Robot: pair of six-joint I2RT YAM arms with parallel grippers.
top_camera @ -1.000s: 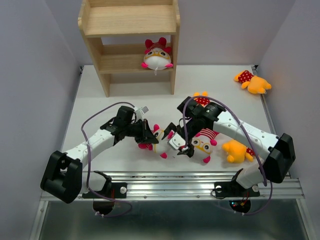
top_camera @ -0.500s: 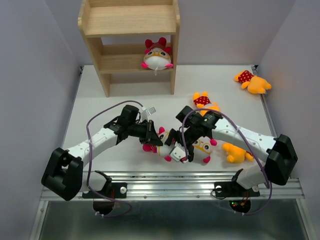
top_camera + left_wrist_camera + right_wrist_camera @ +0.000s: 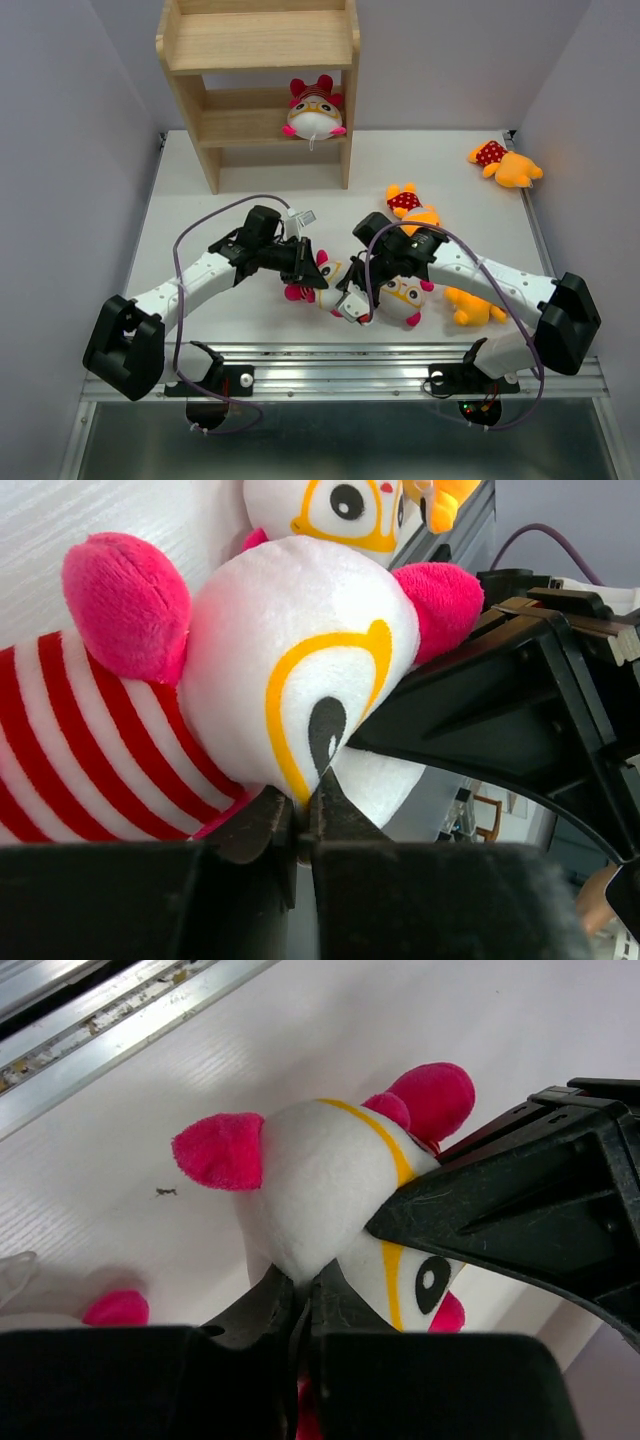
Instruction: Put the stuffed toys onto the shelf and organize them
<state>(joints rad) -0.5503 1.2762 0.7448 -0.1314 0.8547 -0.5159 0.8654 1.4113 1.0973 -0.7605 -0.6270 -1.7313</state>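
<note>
The robot's right gripper will go up, move outward to the empty spot beside the white toy and let go there, since bare wood shows at that spot on the shelf's lower level.
A white-faced stuffed toy (image 3: 331,277) with pink limbs and red-white stripes lies between both grippers near the table's front. My left gripper (image 3: 311,277) pinches the fabric of its face (image 3: 300,660) in nearly shut jaws (image 3: 303,802). My right gripper (image 3: 351,301) is shut on the white fabric of the same toy's head (image 3: 320,1185), with its jaws (image 3: 308,1295) pressed together. The wooden shelf (image 3: 260,40) stands at the back, with one white toy (image 3: 313,112) on its lower tier.
A second white toy (image 3: 405,296) lies just right of the right gripper. Orange toys lie at mid right (image 3: 414,206), near right (image 3: 474,305) and far right (image 3: 505,165). A metal rail (image 3: 350,360) runs along the near edge.
The right gripper came down to the toy held by the left gripper and shut on its head. The left arm shifted slightly right with the toy.
</note>
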